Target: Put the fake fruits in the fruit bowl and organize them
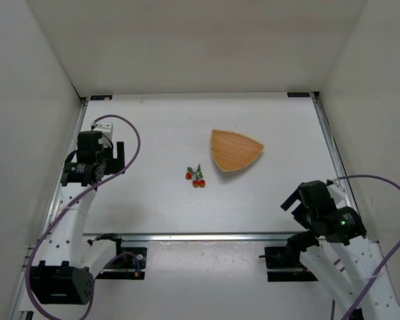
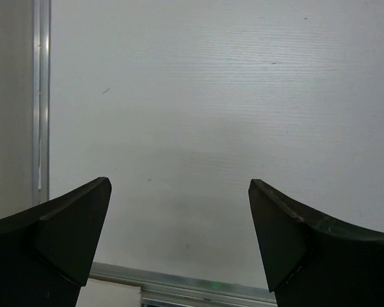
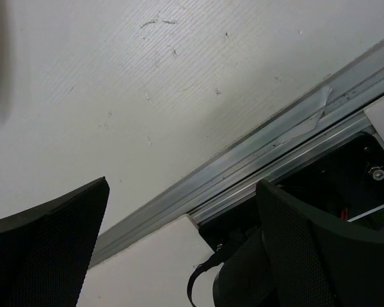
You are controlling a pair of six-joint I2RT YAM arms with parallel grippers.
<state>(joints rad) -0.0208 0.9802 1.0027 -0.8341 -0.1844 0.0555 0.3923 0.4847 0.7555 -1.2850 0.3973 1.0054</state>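
The nearest red berry point(image 1: 202, 183) sits at the cluster's edge. My right gripper will next move outward and to the left in the top view, then down onto it.
The fake fruits point(image 1: 195, 177), a tiny cluster of red berries with green leaves, lie on the white table near its middle. The fruit bowl point(image 1: 235, 149), a tan woven fan-shaped basket, sits just up and right of them and holds nothing. My left gripper point(image 1: 117, 157) hovers at the table's left side, well left of the fruits. In the left wrist view, the left gripper point(image 2: 179, 192) is open over bare table. My right gripper point(image 1: 293, 200) hangs over the near right corner. In the right wrist view, the right gripper point(image 3: 182, 192) is open and holds nothing. Neither wrist view shows fruits or bowl.
White walls close in the table on the left, back and right. A metal rail point(image 1: 207, 236) runs along the near edge, and it shows in the right wrist view as the same rail point(image 3: 256, 150). The arm mounts point(image 1: 290, 257) sit below it. Purple cables loop beside both arms.
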